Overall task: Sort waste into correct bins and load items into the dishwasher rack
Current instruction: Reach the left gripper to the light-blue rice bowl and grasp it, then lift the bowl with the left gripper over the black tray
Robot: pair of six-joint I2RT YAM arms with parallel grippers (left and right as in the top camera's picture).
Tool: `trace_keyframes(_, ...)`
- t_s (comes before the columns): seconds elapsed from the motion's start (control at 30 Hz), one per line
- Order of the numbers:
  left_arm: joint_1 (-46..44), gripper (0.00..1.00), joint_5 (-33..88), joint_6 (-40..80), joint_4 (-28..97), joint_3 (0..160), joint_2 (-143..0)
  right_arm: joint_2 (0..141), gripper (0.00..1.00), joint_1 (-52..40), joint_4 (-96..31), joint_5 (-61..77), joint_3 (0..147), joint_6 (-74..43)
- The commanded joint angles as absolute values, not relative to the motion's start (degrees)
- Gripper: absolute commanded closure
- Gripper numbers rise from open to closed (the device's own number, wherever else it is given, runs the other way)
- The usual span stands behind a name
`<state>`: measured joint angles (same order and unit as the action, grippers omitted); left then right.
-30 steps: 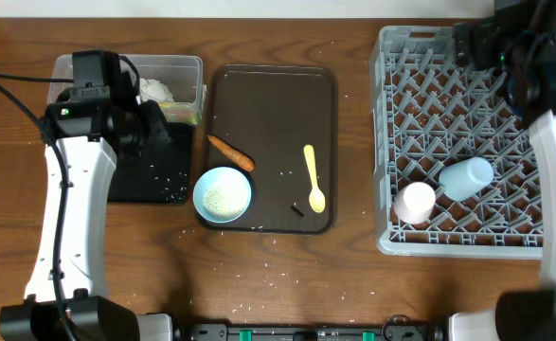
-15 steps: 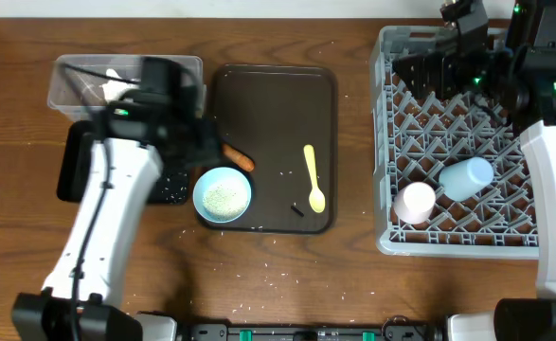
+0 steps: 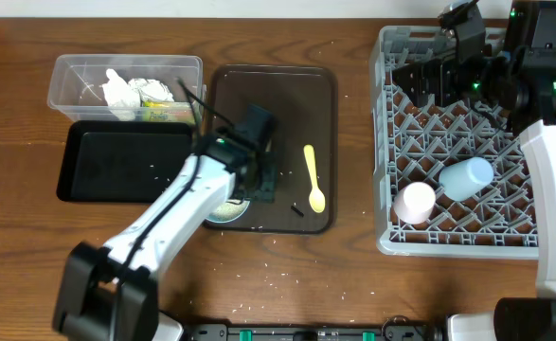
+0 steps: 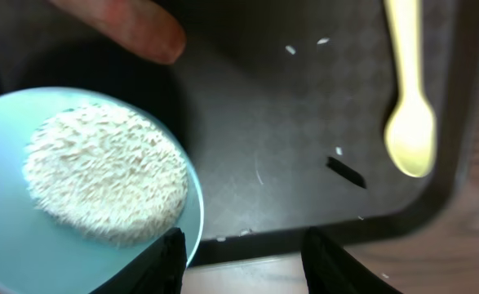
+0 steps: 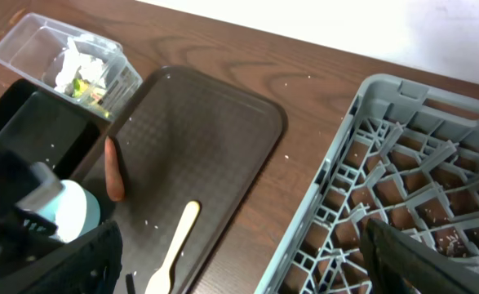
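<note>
The pale bowl's spoon-side rim (image 3: 246, 210) (image 4: 199, 222) reaches between the open fingers of my left gripper. My left gripper will next go down and to the left in the wrist view onto it.
My left gripper (image 3: 261, 183) (image 4: 243, 245) is open and empty, low over the front of the brown serving tray (image 3: 273, 104). Its left finger (image 4: 167, 260) overlaps the rim of the pale bowl (image 4: 27, 245) (image 3: 219, 210), which holds white rice (image 4: 104, 184). The orange carrot piece (image 4: 137, 28) (image 5: 114, 170) lies just beyond the bowl; my arm hides it in the overhead view. The yellow spoon (image 3: 312, 176) (image 4: 412, 106) lies to the right. My right gripper (image 3: 412, 78) (image 5: 241, 233) is open and empty above the grey rack's (image 3: 388, 142) back left corner. No dark blue plate is in view.
The clear tub (image 3: 69, 66) at the back left holds white tissue (image 3: 118, 90) and a yellow-green wrapper (image 3: 162, 115). The black tray (image 3: 116, 163) lies in front of it. A pinkish-white cup (image 3: 415, 202) and a light blue cup (image 3: 467, 177) lie in the rack. Rice grains dot the table front.
My left arm has swung right from over the tub and black tray to the front of the brown tray, above the bowl. The right gripper shifted slightly left.
</note>
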<state>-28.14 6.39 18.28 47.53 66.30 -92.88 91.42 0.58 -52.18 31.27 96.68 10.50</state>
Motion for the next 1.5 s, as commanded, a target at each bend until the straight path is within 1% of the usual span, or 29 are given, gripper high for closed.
trace_keyframes(0.0, -28.86, 0.53, 2.42, 19.49, 47.22, 65.69, -96.82, 91.61, 0.09, 0.34, -52.73, 30.26, 96.64, 9.72)
trace_keyframes(0.13, -28.8, 0.54, 1.13, 20.67, 46.63, 65.69, -100.57, 91.61, 0.09, 0.34, -53.89, 28.25, 96.64, 9.72)
trace_keyframes(0.23, -28.8, 0.68, 0.56, 21.56, 46.13, 65.69, -102.0, 91.61, 0.09, 0.34, -54.28, 28.23, 96.64, 9.91)
trace_keyframes(0.3, -28.8, 0.74, 0.56, 21.56, 45.89, 65.69, -102.24, 91.61, 0.09, 0.34, -54.24, 27.99, 96.64, 9.89)
trace_keyframes(0.4, -28.8, 0.89, 0.56, 21.56, 45.43, 65.69, -102.21, 91.61, 0.09, 0.34, -54.41, 27.18, 96.64, 9.89)
trace_keyframes(0.47, -28.8, 0.94, 0.54, 21.56, 45.01, 65.69, -102.21, 91.61, 0.09, 0.34, -54.59, 27.18, 96.64, 9.89)
trace_keyframes(0.67, -28.69, 0.94, 0.16, 21.54, 45.43, 66.59, -102.06, 91.61, 0.08, 0.34, -55.05, 26.74, 96.64, 9.89)
trace_keyframes(0.8, -27.24, 0.94, 0.69, 21.52, 50.85, 71.22, -99.81, 91.61, 0.09, 0.34, -55.64, 25.87, 96.64, 9.91)
trace_keyframes(0.93, -23.42, 0.94, 4.16, 19.31, 54.89, 75.35, -95.22, 91.61, 0.09, 0.34, -55.61, 25.89, 96.64, 9.89)
trace_keyframes(1.03, -18.41, 0.94, 7.84, 16.86, 55.22, 75.79, -90.98, 91.61, 0.08, 0.34, -55.94, 25.89, 96.64, 9.89)
trace_keyframes(1.13, -10.79, 0.94, 12.62, 13.13, 55.75, 75.79, -88.07, 91.61, 0.08, 0.34, -56.27, 25.91, 96.64, 9.89)
trace_keyframes(1.27, 1.08, 0.94, 25.34, 4.54, 56.16, 75.72, -87.92, 91.61, 0.08, 0.34, -56.38, 25.91, 96.64, 9.87)
trace_keyframes(1.47, 16.8, 0.94, 45.01, -4.43, 56.12, 75.48, -91.74, 91.61, 0.09, 0.34, -56.64, 25.89, 96.64, 9.87)
